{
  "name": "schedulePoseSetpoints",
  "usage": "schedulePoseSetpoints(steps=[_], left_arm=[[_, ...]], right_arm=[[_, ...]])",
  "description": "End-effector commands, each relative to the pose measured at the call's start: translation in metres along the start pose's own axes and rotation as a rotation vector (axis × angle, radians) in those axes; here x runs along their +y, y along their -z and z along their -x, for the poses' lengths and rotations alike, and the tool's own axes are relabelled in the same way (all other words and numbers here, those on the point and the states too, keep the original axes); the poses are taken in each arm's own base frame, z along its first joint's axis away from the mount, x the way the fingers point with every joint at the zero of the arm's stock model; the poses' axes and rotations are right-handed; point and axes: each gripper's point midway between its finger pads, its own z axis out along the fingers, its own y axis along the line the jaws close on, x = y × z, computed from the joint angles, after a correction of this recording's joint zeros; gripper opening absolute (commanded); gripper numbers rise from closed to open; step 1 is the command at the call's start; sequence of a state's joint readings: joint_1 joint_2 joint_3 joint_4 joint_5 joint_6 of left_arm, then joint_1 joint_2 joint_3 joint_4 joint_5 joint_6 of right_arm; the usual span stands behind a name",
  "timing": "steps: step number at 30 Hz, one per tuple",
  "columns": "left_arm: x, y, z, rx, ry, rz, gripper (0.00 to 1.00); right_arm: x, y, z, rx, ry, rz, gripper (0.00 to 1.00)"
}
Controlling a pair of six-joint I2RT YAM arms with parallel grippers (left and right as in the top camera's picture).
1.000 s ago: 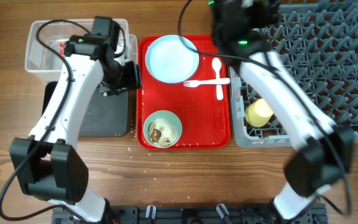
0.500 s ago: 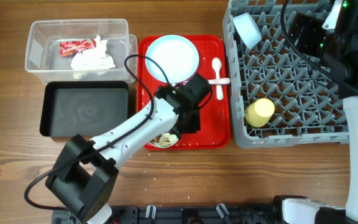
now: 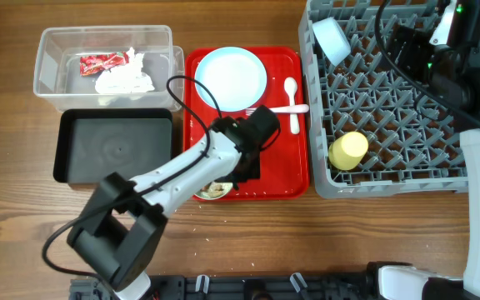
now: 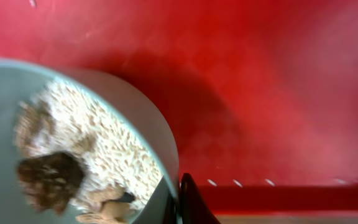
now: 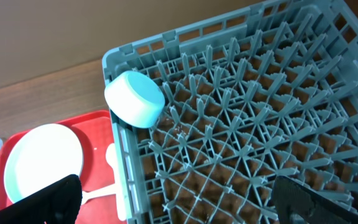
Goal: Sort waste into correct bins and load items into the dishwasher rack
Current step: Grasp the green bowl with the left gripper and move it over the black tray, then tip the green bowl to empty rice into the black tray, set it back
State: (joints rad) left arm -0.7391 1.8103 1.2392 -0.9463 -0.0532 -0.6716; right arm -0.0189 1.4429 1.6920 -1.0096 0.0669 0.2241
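Next, my left gripper needs to lift, tip the bowl (image 3: 211,190) over the empty black bin (image 3: 114,147) and return it to the red tray, then release it, since rice and scraps fill it.
A pale green bowl (image 4: 73,93) of rice and brown scraps sits at the front of the red tray (image 3: 290,171). My left gripper (image 4: 179,202) is shut on the bowl's right rim, one finger inside and one outside. From overhead the left gripper (image 3: 242,167) covers part of the bowl (image 3: 211,190). A light blue plate (image 3: 233,77), a white spoon (image 3: 292,93) and a white fork (image 3: 261,110) lie on the tray. The grey dishwasher rack (image 3: 407,125) holds a yellow cup (image 3: 347,150) and a light blue cup (image 5: 134,99). My right gripper (image 5: 179,202) hangs open above the rack, empty.
A clear bin (image 3: 57,58) with a red wrapper and crumpled napkins stands at the back left. In front of it lies a black bin (image 3: 117,148). Crumbs are scattered on the wooden table before the tray.
My left arm has swung from the bins to the tray and shut its jaws on the bowl's rim. My right arm has drawn back from the tray to the rack's far side, still open.
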Motion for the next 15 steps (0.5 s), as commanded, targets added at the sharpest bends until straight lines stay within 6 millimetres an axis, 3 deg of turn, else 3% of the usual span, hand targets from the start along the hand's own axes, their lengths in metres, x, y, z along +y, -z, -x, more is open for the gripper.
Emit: schedulePoseSetpoints(steps=[1, 4, 6, 10, 13, 15], left_arm=[[-0.011, 0.081, 0.029, -0.072, -0.084, -0.184, 0.04], [0.027, 0.126, 0.046, -0.093, -0.067, -0.333, 0.04], [0.053, 0.132, 0.055, -0.070, -0.025, -0.414, 0.04], [0.114, 0.148, 0.088, -0.121, 0.014, -0.778, 0.04], [0.136, 0.167, 0.102, -0.209, 0.037, -1.077, 0.04], [0.157, 0.154, 0.107, -0.204, 0.106, -1.148, 0.04]], right_arm=[[0.002, -0.003, -0.002, 0.011, -0.014, 0.013, 1.00], [0.001, -0.002, -0.005, 0.025, -0.014, 0.010, 1.00], [0.001, -0.002, -0.008, 0.036, -0.013, 0.007, 1.00], [0.000, -0.002, -0.011, 0.049, -0.012, 0.005, 0.99], [0.000, -0.002, -0.012, 0.052, -0.012, 0.003, 0.99], [-0.001, -0.002, -0.015, 0.064, -0.011, 0.000, 0.99]])
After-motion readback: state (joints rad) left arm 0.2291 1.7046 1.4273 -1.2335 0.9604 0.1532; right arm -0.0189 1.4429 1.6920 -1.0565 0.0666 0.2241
